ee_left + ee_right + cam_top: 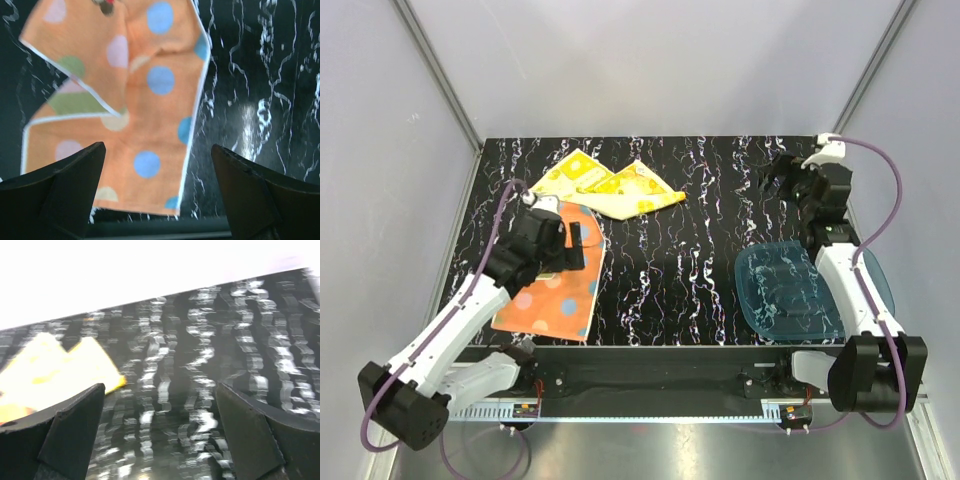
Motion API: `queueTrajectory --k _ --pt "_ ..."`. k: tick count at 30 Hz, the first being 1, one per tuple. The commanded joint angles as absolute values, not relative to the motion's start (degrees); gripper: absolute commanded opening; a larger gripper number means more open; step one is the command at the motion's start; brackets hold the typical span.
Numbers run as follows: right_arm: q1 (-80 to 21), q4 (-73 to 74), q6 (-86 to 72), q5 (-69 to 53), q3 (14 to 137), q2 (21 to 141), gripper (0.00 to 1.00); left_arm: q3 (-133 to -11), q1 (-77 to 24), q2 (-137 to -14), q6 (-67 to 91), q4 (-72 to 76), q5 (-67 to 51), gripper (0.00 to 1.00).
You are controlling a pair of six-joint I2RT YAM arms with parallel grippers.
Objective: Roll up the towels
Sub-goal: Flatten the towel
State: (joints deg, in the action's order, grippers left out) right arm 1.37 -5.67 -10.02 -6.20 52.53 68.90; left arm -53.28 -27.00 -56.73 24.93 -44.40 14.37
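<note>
I will move my left gripper back and down next, then pinch the orange towel's blue-dotted near corner.
An orange polka-dot towel (552, 293) lies flat at the table's front left, one corner folded over (95, 85). My left gripper (582, 240) hovers open above its far end, and in the left wrist view the towel (150, 125) fills the space ahead of the open gripper (157, 155), nothing between the fingers. A yellow patterned towel (607, 186) lies crumpled at the back left. My right gripper (775, 178) stands open over bare table at the back right. Its wrist view, blurred, shows the yellow towel (55, 367) at the left, ahead of the open right gripper (160, 392).
A translucent blue plastic tray (785, 290) sits at the front right, partly under my right arm. The table (700, 250) is black with white marbling. Light walls enclose it at the back and sides.
</note>
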Motion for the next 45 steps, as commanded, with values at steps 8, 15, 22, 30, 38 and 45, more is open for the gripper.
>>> queueTrajectory --k 8,15,22,30,38,45 --pt "0.97 5.52 -28.74 -22.5 56.95 70.84 1.0 -44.31 -39.8 -60.02 46.91 -50.45 16.0 0.9" --pt "-0.52 16.25 -27.07 -23.55 61.69 73.91 1.0 -39.12 -48.68 -65.12 55.8 -48.96 17.31 0.87" --pt "-3.95 21.44 -25.49 -21.8 63.72 75.41 1.0 -37.97 -52.82 -73.12 59.85 -46.23 18.63 0.85" --pt "-4.48 23.38 -25.05 -22.41 64.42 74.45 1.0 -32.96 -52.91 -73.57 60.73 -40.96 17.58 0.61" --pt "-4.57 25.22 -24.87 -22.85 65.39 74.36 1.0 -29.27 -52.91 -74.44 60.3 -35.34 15.91 0.12" --pt "-5.79 25.84 -25.22 -23.99 65.39 74.71 1.0 -30.05 -53.87 -71.99 57.31 -34.53 13.8 0.0"
